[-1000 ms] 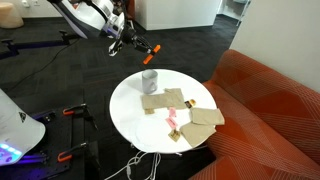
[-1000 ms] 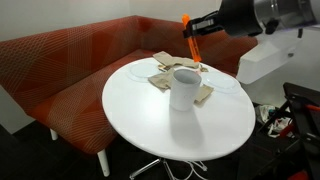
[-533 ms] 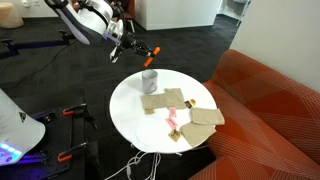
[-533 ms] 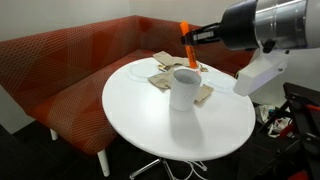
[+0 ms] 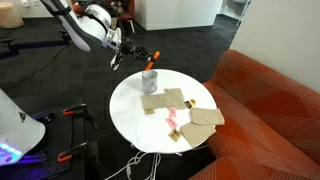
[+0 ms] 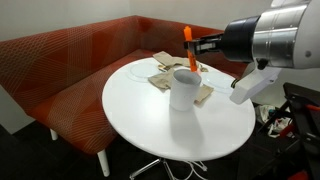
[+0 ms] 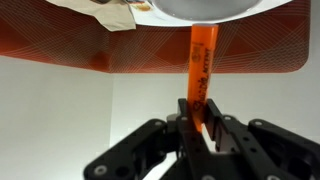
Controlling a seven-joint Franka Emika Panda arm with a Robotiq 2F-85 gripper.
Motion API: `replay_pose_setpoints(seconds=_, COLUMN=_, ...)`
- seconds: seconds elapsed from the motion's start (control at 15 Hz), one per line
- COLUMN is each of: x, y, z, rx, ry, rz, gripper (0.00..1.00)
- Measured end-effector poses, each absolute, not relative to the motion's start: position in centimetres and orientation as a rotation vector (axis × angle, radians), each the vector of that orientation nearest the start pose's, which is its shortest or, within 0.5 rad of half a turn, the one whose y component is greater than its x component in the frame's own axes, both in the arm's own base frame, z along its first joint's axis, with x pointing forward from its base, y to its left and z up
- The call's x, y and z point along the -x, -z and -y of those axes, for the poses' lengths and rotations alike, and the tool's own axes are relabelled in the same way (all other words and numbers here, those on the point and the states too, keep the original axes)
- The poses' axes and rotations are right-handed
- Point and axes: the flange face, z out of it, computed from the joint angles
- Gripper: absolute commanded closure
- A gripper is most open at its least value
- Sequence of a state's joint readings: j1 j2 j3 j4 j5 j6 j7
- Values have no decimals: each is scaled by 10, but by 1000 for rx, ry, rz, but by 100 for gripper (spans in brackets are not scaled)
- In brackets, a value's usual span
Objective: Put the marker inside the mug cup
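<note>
My gripper will go down toward the mug cup's rim and let go of the marker inside, since the orange marker (image 6: 190,49) stands almost upright over the mug cup's opening (image 6: 184,75).
My gripper (image 7: 196,118) is shut on the orange marker (image 7: 201,62), which sticks out from between the fingers toward the light grey mug cup (image 7: 200,8). In the second exterior view the marker (image 6: 190,49) stands nearly upright and in the first it slants, its lower end just above or at the far rim of the mug cup (image 6: 183,88) on the round white table (image 6: 150,120). The marker (image 5: 153,55) hangs over the mug cup (image 5: 150,80), with the gripper (image 5: 130,52) beside it.
Brown paper pieces (image 5: 195,112) and a small pink object (image 5: 171,121) lie on the table beside the mug. A red-orange sofa (image 5: 270,110) curves round the table. The robot's base (image 6: 265,75) is close by.
The gripper has brought the marker slightly lower toward the mug cup than before.
</note>
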State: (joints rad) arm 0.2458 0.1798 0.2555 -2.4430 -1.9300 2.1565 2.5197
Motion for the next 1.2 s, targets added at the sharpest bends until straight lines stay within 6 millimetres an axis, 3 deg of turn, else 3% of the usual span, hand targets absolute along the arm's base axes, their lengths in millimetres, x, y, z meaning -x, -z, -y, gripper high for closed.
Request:
replay_pose_setpoints(seconds=0.67, x=-426, y=-201, z=-192, rx=2812, ry=1895, rz=-555, gripper=95)
replay_pose_setpoints(seconds=1.2, x=-420, y=-209, z=-215, rx=2769, ry=1919, rz=-488, gripper=95)
